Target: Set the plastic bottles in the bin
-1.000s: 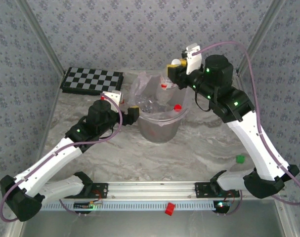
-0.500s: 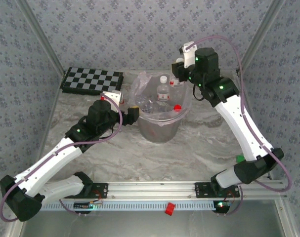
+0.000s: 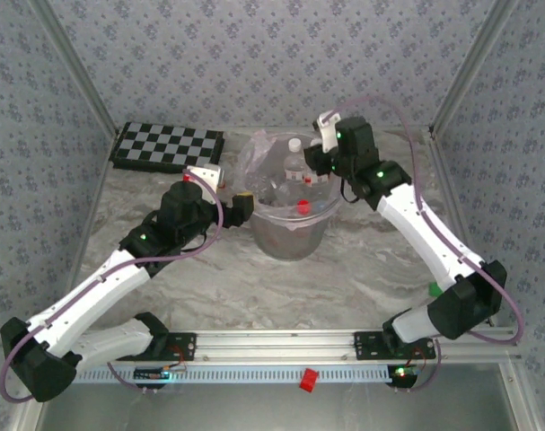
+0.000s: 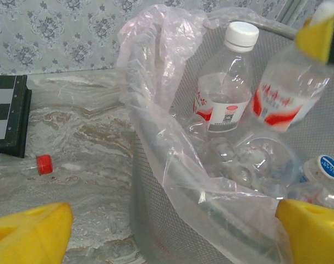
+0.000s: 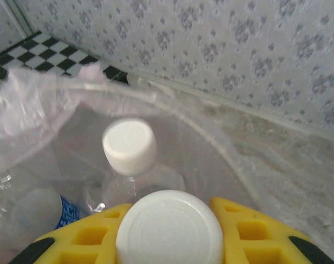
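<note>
The right gripper lowers and eases back into the lined bin's opening [image 3: 310,187] next. It releases the white-capped bottle with the red label, already hanging inside the bin's rim.
The grey bin [image 3: 293,235], lined with a clear bag [image 4: 155,71], stands mid-table and holds several plastic bottles. One stands upright with a white cap [image 4: 226,82], and another has a blue cap [image 4: 325,168]. My right gripper [image 3: 315,171] hangs over the bin's far right rim, shut on a white-capped bottle [image 5: 169,231] with a red label [image 4: 288,93]. My left gripper [image 4: 172,231] is open at the bin's left side, and the rim and bag lie between its yellow fingers [image 4: 29,231]. A red-capped bottle [image 4: 43,164] lies on the table left of the bin.
A chequered board [image 3: 169,146] lies at the back left. A green block [image 3: 434,288] sits on the table near the right arm's base. A red block [image 3: 308,379] rests on the front rail. Patterned walls close in the table.
My right arm has swung down, lowering its bottle from above the bin's far side down into the bin. The left arm has stayed still.
</note>
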`<action>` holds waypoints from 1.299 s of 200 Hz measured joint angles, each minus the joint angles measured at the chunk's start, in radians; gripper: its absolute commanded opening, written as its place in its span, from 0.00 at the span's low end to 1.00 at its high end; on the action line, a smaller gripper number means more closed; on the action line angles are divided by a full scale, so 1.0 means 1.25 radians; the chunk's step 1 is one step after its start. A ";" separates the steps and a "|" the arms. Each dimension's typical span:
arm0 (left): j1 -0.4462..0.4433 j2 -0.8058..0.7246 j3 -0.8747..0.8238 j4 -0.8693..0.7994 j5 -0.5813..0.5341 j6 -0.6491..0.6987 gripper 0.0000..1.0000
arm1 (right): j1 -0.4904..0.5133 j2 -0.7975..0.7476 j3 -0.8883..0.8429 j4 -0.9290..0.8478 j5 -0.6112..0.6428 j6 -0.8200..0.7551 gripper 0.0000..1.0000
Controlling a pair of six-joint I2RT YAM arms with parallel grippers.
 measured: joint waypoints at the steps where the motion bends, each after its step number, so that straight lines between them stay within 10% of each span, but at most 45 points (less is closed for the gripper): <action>1: 0.000 0.000 0.000 0.000 0.000 -0.001 0.94 | 0.000 -0.001 -0.005 0.003 0.001 0.000 0.00; 30: 0.000 0.000 0.000 0.000 0.006 -0.002 0.94 | 0.005 -0.055 -0.135 0.125 0.010 0.023 0.01; 99: 0.000 0.006 0.004 0.001 0.011 -0.002 0.94 | 0.023 -0.116 -0.067 -0.014 -0.011 0.057 0.74; 187: 0.000 0.005 0.009 -0.007 0.012 -0.002 0.94 | -0.001 -0.077 0.092 -0.096 -0.005 0.043 0.38; 260: 0.005 -0.013 0.043 -0.087 0.008 -0.002 0.97 | -0.015 -0.068 -0.038 -0.029 -0.009 0.078 0.41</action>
